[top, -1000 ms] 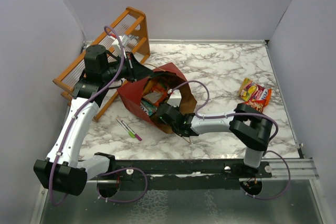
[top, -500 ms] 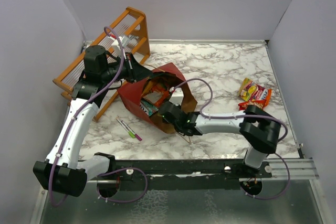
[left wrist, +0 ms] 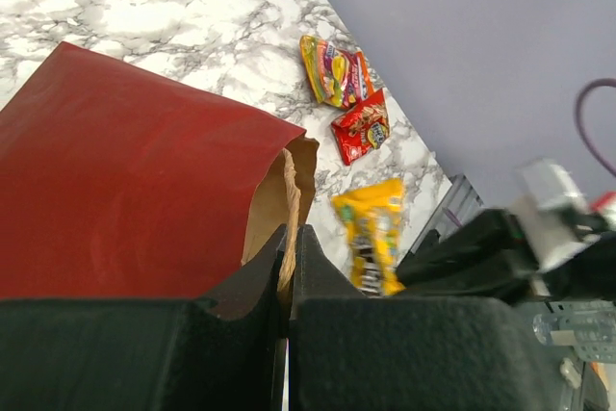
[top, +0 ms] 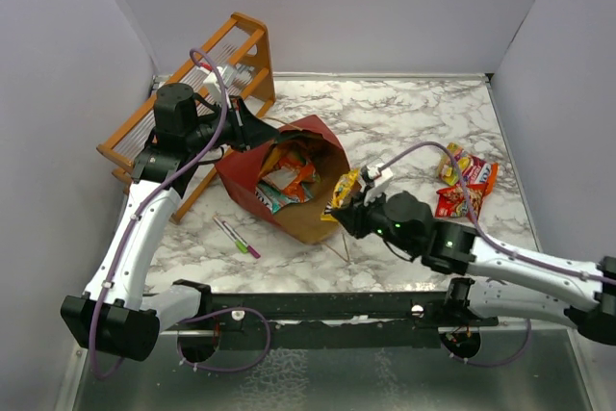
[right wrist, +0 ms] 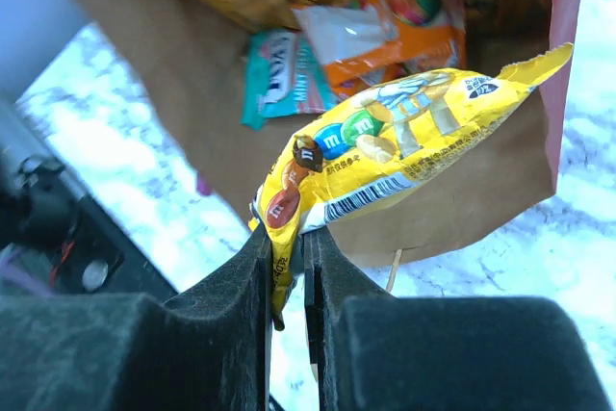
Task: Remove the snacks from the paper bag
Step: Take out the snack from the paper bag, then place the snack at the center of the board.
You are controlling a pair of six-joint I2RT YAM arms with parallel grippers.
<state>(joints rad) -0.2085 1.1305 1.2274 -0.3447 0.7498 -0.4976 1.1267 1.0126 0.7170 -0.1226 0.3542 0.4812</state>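
Observation:
Snacks already lie together beside the red packet. My right gripper will next lift the yellow packet up and away from the bag's opening, then bring it down there.
The dark red paper bag (top: pixel 252 183) lies on its side, mouth toward the front right; it shows in the left wrist view (left wrist: pixel 125 180) and the right wrist view (right wrist: pixel 144 55). Orange and teal snack packets (top: pixel 289 178) lie inside, also seen in the right wrist view (right wrist: pixel 385 31). My left gripper (left wrist: pixel 289 238) is shut on one of the bag's tan handles. My right gripper (right wrist: pixel 287 247) is shut on a yellow snack packet (right wrist: pixel 404 141) and holds it just outside the bag's mouth (top: pixel 346 187). It also shows in the left wrist view (left wrist: pixel 373 228). Red and yellow packets (top: pixel 464 175) lie on the table at right.
An orange wooden rack (top: pixel 207 74) stands at the back left. Green and pink markers (top: pixel 236 236) lie in front of the bag. A tan loop handle (top: pixel 342 243) trails on the marble near the bag's mouth. White walls enclose the table.
My right gripper has pulled back out of the bag toward the right, carrying the yellow packet with it. The left arm has held still.

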